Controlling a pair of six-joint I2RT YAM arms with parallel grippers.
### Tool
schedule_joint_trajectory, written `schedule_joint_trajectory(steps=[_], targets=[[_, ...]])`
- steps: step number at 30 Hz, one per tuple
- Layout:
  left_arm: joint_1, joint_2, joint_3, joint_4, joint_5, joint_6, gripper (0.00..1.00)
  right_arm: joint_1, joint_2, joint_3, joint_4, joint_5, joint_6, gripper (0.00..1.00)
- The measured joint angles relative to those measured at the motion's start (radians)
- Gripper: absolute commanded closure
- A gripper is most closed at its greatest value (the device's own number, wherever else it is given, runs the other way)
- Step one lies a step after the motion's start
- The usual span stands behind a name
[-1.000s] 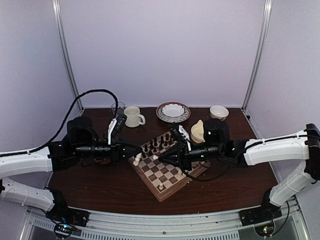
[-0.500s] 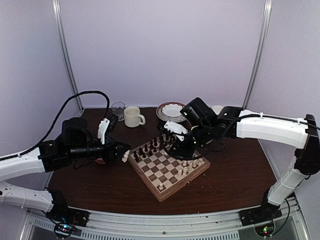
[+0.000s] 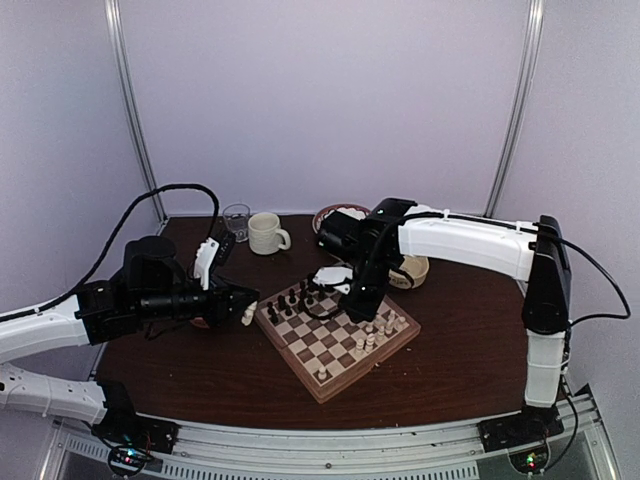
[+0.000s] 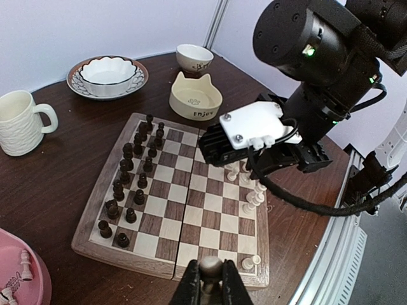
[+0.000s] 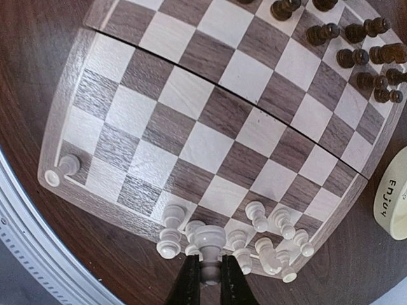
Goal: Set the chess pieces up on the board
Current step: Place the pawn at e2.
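The right gripper shifts toward the dark pieces next and lowers onto the empty light square (image 3: 357, 334) (image 5: 223, 193) beside the front cream pieces, since that square continues their row.
The board (image 3: 325, 345) lies mid-table at an angle; it also shows in the left wrist view (image 4: 191, 210) and the right wrist view (image 5: 210, 127). Dark pieces (image 3: 300, 297) fill its far-left side. Several cream chess pieces (image 3: 372, 335) stand along its right edge (image 5: 267, 222), and one stands alone at the near corner (image 3: 322, 373). My left gripper (image 3: 248, 313) hovers off the board's left corner, shut on a round-headed cream piece (image 4: 212, 265). My right gripper (image 3: 357, 305) hangs over the board's right side, shut on a cream piece (image 5: 208, 244) just above the cream group.
A pink container (image 4: 19, 279) holding cream pieces sits by my left gripper. A white mug (image 3: 265, 233), a glass (image 3: 236, 215), a patterned plate with a bowl (image 4: 107, 70), a cat-eared bowl (image 3: 412, 270) and a small bowl (image 4: 194, 57) stand behind the board.
My right arm has lifted from a low reach across the board and now points down over the board's right side. My left gripper has drawn back left off the board with its piece.
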Motion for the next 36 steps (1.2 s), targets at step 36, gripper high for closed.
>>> schedule_joint_trajectory(steps=[36], targets=[[0.0,-0.011,0.0,-0.009,-0.022,0.003,1.0,-0.004,0.22,0.166,-0.179,0.066,-0.098,0.91]])
